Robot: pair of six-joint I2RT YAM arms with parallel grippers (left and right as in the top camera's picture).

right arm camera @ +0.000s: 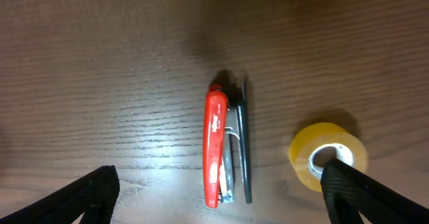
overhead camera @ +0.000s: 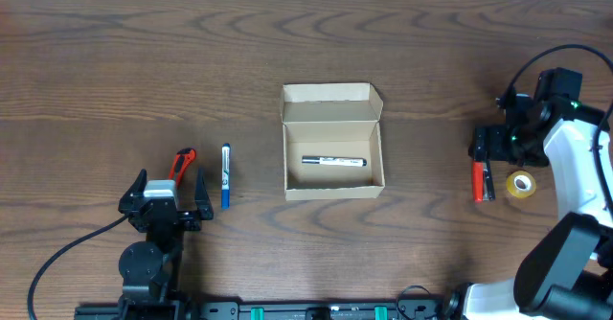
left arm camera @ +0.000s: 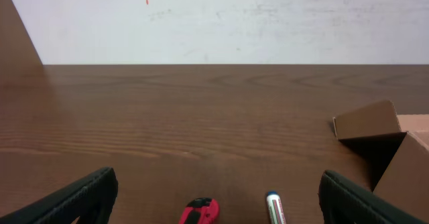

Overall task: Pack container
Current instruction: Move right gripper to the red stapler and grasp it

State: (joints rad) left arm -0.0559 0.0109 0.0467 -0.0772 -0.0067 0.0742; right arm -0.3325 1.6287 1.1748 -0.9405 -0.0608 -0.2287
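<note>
The red stapler is lengthwise between the open fingers of my right gripper. My right gripper will go down onto its body [overhead camera: 483, 177] [right arm camera: 225, 144] and close across its narrow width.
The container [overhead camera: 332, 140] is a tan cardboard box, open, with its flap lid up at the far side, in the middle of the table. A white marker [overhead camera: 334, 161] lies inside it. The box corner also shows in the left wrist view [left arm camera: 375, 133]. My left gripper [overhead camera: 165, 188] is open and empty, just in front of a red-and-black cutter [overhead camera: 181, 163] and a blue-capped marker [overhead camera: 225, 175]. My right gripper [right arm camera: 218, 200] is open and hovers over a red stapler [right arm camera: 216, 147], with a yellow tape roll [right arm camera: 328, 155] by its right finger.
The stapler [overhead camera: 482, 180] and tape roll [overhead camera: 521, 184] lie at the table's right side. The cutter [left arm camera: 200, 211] and blue marker [left arm camera: 274, 207] sit between the left fingers' line of view. A white wall stands beyond the table's far edge.
</note>
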